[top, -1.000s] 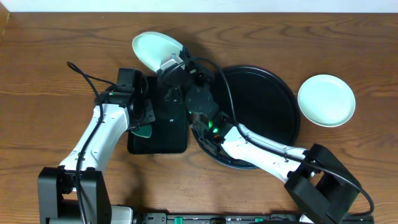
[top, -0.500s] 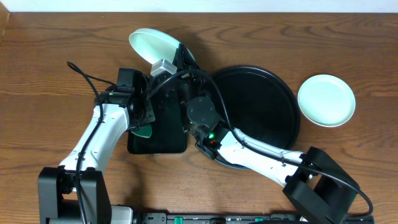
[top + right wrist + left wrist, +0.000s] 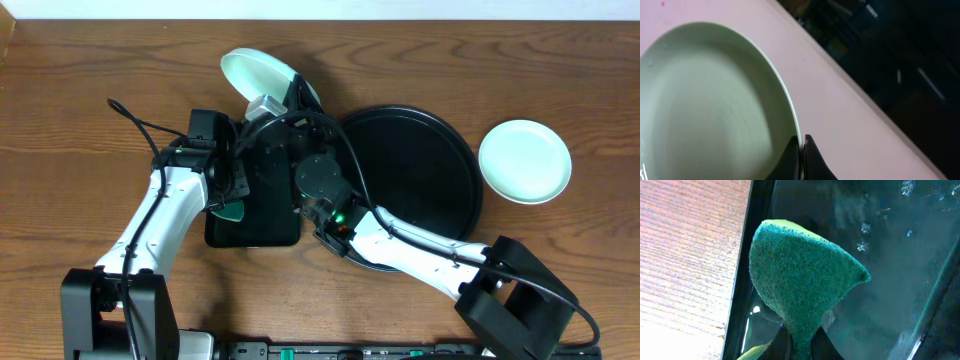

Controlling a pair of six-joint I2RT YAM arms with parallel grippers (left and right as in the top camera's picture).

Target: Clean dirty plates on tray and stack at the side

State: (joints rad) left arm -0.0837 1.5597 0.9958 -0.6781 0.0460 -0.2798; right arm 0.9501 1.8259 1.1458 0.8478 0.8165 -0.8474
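Observation:
The robot's right gripper will swing past the round tray [image 3: 430,165] and down to release its plate, since the second plate [image 3: 525,161] lies below, to the gripper's right in the overhead view.
My right gripper [image 3: 283,93] [image 3: 801,145] is shut on the rim of a pale mint plate [image 3: 256,72] [image 3: 705,100], holding it tilted in the air beyond the far end of the small rectangular tray. My left gripper [image 3: 226,203] [image 3: 802,347] is shut on a green sponge [image 3: 232,212] [image 3: 800,280], low over that tray's left side. The large round black tray [image 3: 430,165] lies right of centre; its visible surface is bare and the right arm covers its near left rim. A second pale mint plate [image 3: 525,160] rests on the table to the tray's right.
The small rectangular black tray [image 3: 262,215] [image 3: 890,280] is wet, with droplets on it. A black cable [image 3: 135,118] loops over the table left of the left arm. The right arm stretches from the near right corner across the round tray.
The right arm barely moved, lifting the plate slightly. The left arm and sponge stayed put.

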